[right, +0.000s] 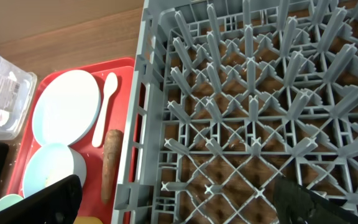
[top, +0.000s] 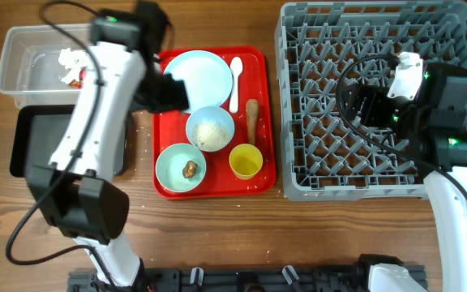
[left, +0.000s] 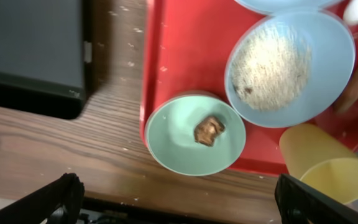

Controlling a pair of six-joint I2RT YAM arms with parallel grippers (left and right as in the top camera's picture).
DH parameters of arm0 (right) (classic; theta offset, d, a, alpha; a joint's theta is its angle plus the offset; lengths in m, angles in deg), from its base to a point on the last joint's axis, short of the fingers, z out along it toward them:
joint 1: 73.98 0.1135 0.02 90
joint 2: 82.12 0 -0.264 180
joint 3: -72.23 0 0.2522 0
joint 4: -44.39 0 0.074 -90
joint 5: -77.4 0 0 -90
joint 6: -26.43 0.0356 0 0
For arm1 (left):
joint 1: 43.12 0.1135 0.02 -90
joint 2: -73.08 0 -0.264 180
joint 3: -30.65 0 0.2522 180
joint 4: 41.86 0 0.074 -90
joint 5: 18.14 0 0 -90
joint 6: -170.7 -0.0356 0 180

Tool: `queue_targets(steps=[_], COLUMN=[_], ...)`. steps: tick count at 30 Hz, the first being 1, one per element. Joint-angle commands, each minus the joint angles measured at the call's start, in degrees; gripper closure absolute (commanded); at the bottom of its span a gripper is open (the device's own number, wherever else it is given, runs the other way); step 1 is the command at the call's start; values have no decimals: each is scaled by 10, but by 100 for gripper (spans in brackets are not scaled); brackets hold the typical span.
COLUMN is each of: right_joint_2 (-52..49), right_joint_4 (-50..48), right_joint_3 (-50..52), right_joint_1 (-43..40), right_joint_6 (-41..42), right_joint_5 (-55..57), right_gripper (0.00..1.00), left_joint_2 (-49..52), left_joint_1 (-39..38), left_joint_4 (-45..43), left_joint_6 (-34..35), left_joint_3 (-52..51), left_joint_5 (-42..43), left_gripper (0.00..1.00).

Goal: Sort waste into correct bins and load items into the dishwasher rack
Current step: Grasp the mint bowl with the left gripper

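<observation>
My left gripper needs to move down and back first, to get the mint bowl's rim on the side by the yellow cup.
On the red tray (top: 256,65) lie a pale blue plate (top: 203,70), a white spoon (top: 236,81), a brown stick (top: 252,120), a pale blue bowl (top: 227,118) of rice crumbs (left: 269,65), a mint bowl (top: 167,158) holding a brown lump (left: 208,130), and a yellow cup (top: 246,161). Crumpled paper and wrapper (top: 73,65) lie in the clear tub (top: 14,57). My left gripper (left: 179,199) is open and empty above the tray's left side (top: 167,92). My right gripper (right: 179,199) is open and empty over the grey rack (top: 363,188).
The black tray (top: 43,142) sits in front of the clear tub, left of the red tray. The rack (right: 260,93) holds nothing visible among its upright pegs. Small white crumbs dot the wooden table by the red tray's left edge (left: 126,62).
</observation>
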Motion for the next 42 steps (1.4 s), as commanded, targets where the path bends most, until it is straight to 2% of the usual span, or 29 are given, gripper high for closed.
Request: queue_targets(steps=[1, 4, 9, 11, 15, 18, 20, 22, 26, 29, 35, 38, 42], right_joint_2=[-4, -4, -4, -4, -4, -4, -4, -4, -4, -4, -4, -4, -4], right_joint_4=[5, 5, 7, 7, 7, 7, 7, 6, 7, 7, 7, 7, 7], right_joint_3=[-12, -12, -12, -12, -12, -12, -12, -12, -12, -12, -12, -12, -12], right_joint_1=[-1, -1, -1, -1, -1, -1, -1, -1, -1, -1, -1, -1, -1], right_joint_6=[6, 6, 6, 6, 6, 6, 6, 6, 6, 6, 6, 6, 12], right_joint_5=[5, 5, 5, 5, 5, 5, 5, 5, 5, 5, 5, 5, 5], right_gripper=[0, 0, 0, 0, 0, 0, 0, 0, 1, 0, 0, 0, 0], left_joint_2=[-42, -48, -48, -48, -48, -48, -48, -48, -48, -48, -48, -54, -82], left_joint_1=[-51, -76, -90, -90, -108, -121, -127, -127, -126, -126, -124, -119, -92], left_joint_4=[-60, -123, -203, -216, -275, -318, -343, -360, -382, -382, -362, -324, -249], left_joint_6=[40, 40, 57, 55, 5, 0, -15, -19, -19, -19, -19, -24, -29], left_joint_3=[-96, -162, -262, -287, -335, -363, -378, -395, -421, -422, -409, -372, -302], left_joint_5=[-3, 10, 13, 15, 49, 49, 49, 49, 49, 49, 66, 104, 111], left_gripper=[0, 3, 36, 39, 37, 37, 40, 49, 79, 94, 96, 96, 96])
